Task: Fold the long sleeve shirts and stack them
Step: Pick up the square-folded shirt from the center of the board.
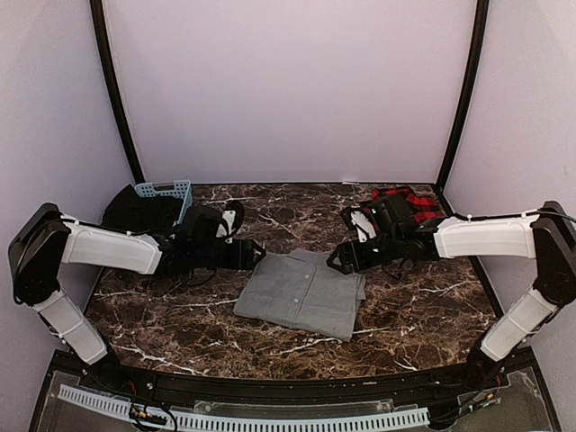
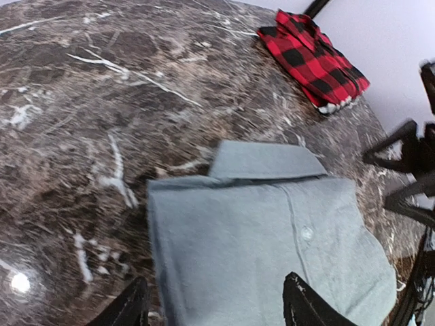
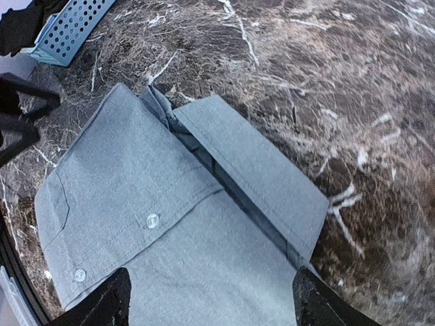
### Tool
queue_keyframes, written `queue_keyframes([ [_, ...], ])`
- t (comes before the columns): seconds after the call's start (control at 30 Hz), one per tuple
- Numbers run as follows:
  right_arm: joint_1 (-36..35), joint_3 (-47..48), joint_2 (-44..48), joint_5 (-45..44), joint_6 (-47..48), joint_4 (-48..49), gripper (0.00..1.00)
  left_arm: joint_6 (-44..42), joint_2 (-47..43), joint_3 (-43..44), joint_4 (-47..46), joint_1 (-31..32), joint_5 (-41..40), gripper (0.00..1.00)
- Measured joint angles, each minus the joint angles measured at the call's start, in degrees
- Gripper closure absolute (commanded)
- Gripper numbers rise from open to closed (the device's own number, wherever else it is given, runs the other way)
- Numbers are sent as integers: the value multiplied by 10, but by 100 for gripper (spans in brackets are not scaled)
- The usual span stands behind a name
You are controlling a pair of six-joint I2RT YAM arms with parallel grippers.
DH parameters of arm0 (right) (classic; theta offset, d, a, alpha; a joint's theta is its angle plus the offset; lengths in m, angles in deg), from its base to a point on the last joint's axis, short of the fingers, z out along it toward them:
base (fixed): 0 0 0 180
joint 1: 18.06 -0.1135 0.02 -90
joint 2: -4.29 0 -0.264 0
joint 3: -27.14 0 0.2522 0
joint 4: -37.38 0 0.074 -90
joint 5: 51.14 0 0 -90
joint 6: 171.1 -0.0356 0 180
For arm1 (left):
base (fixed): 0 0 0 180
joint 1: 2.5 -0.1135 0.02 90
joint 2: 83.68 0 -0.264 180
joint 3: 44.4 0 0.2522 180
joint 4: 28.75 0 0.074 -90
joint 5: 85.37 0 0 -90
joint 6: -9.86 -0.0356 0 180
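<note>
My right gripper should shift and lower to the shirt's far edge by the collar flap, with its fingers straddling both, because the shirt's edge is below it and to its left in the top view.
The grey shirt (image 1: 301, 292) lies folded, collar up, in the middle of the marble table. It fills the left wrist view (image 2: 272, 238) and the right wrist view (image 3: 170, 224). My left gripper (image 1: 256, 255) is open and empty at the shirt's far left corner (image 2: 217, 312). My right gripper (image 1: 335, 261) is open and empty at its far right corner, by the collar (image 3: 211, 309). The red-and-black plaid shirt (image 1: 409, 202) lies folded at the back right, partly hidden by my right arm; it shows whole in the left wrist view (image 2: 312, 61).
A blue perforated basket (image 1: 166, 193) stands at the back left, also in the right wrist view (image 3: 68, 30), with a black cloth heap (image 1: 135, 211) in it. White walls and black posts close in the table.
</note>
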Motion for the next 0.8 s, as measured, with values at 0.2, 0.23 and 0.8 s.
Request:
queue_keyframes([
  [0.2,30,104,-103,32,40,-21,18,37,-7,-24,-9,88,7,34],
  [0.23,38,121,-121,43,49,-26,18,43,-6,-28,-12,102,9,34],
  [0.8,97,307,-335,243,157,-117,16,33,94,1,-25,208,-61,35],
])
